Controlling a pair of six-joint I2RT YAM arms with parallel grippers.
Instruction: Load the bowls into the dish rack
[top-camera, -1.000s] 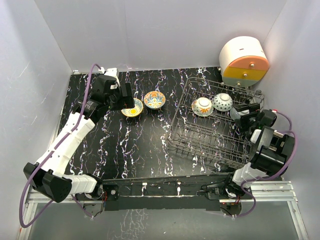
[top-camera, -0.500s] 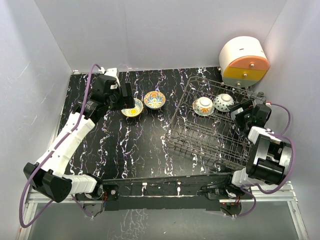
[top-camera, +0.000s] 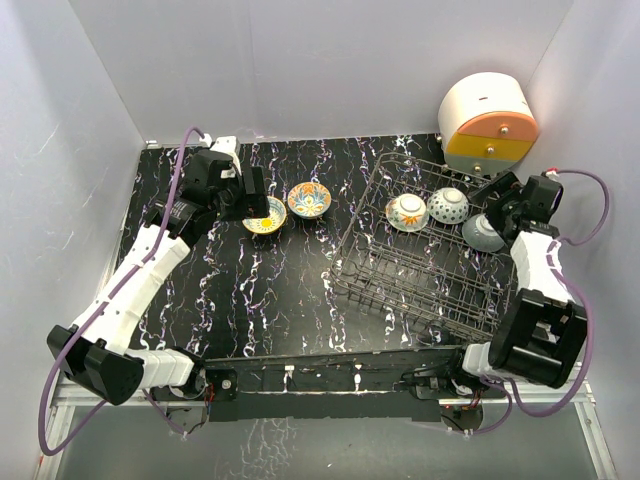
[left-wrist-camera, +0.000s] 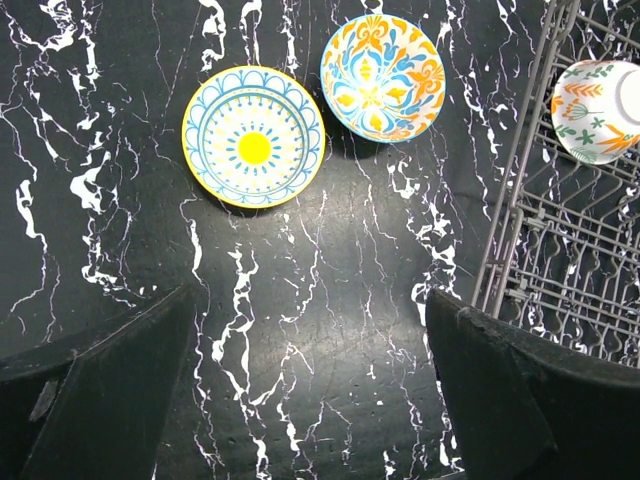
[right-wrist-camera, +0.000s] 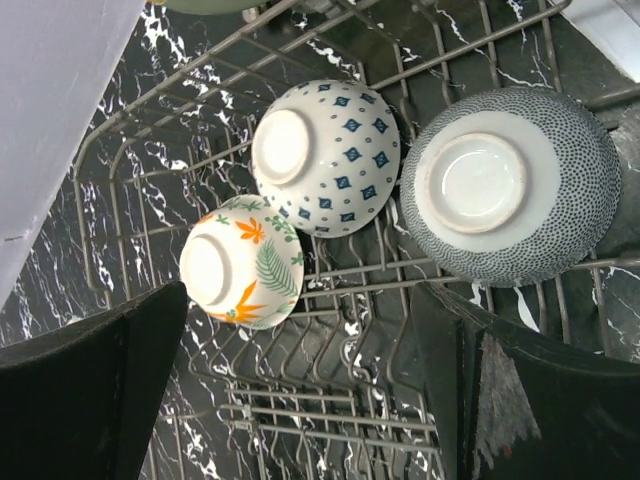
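My left gripper should next swing across toward the rack (top-camera: 400, 280) and down to the floral bowl. It should come down onto its rack-side rim (top-camera: 329, 205), clear of the yellow bowl.
A yellow bowl (top-camera: 268, 217) and an orange floral bowl (top-camera: 309, 199) sit upright on the black marble table; both also show in the left wrist view, the yellow one (left-wrist-camera: 254, 150) and the floral one (left-wrist-camera: 383, 77). My left gripper (top-camera: 250, 198) hovers open and empty just beside the yellow bowl (left-wrist-camera: 310, 400). The dish rack (top-camera: 400, 280) holds three upturned bowls: a leaf-patterned one (right-wrist-camera: 240, 262), a blue-diamond one (right-wrist-camera: 325, 155) and a grey dotted one (right-wrist-camera: 510, 185). My right gripper (top-camera: 507, 205) is open and empty above the rack's far right end (right-wrist-camera: 310, 390).
A round white-and-orange chest of drawers (top-camera: 487, 124) stands at the back right, just behind the rack. White walls close in the table on three sides. The rack's left edge (left-wrist-camera: 520, 200) lies right of the floral bowl.
My right gripper carried the grey dotted bowl to the rack's far right, let it go there and drew back open. The left arm has not moved.
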